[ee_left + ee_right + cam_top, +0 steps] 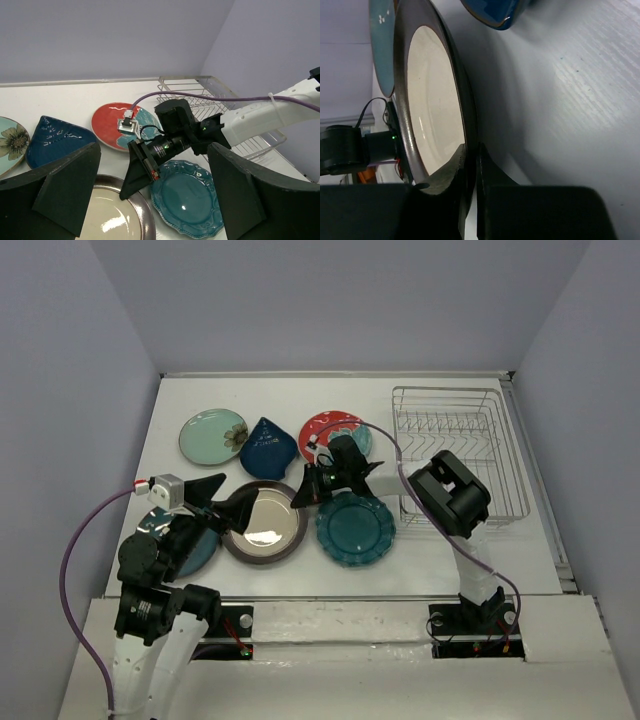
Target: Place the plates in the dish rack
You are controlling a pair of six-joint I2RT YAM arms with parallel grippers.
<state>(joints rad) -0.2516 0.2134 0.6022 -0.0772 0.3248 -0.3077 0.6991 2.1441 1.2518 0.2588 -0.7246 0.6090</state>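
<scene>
My right gripper will lift next and swing over the rack's empty wall end, which lies to its right in the top view. It will then lower and release the plate.
The cream plate with the brown rim lies at the front middle of the table. My right gripper is shut on its far right rim; in the right wrist view the fingers pinch the rim of this plate, which looks tilted slightly off the table. My left gripper is open and empty above the plate's left side. The teal scalloped plate lies to the right of the cream plate. The mint-green, navy teardrop and red plates lie in a row behind. The blue-teal round plate is partly hidden under my left arm.
The silver wire dish rack stands at the right of the table with no plates in it; it also shows in the left wrist view. My right arm reaches leftwards in front of the rack. A purple cable loops above the red plate.
</scene>
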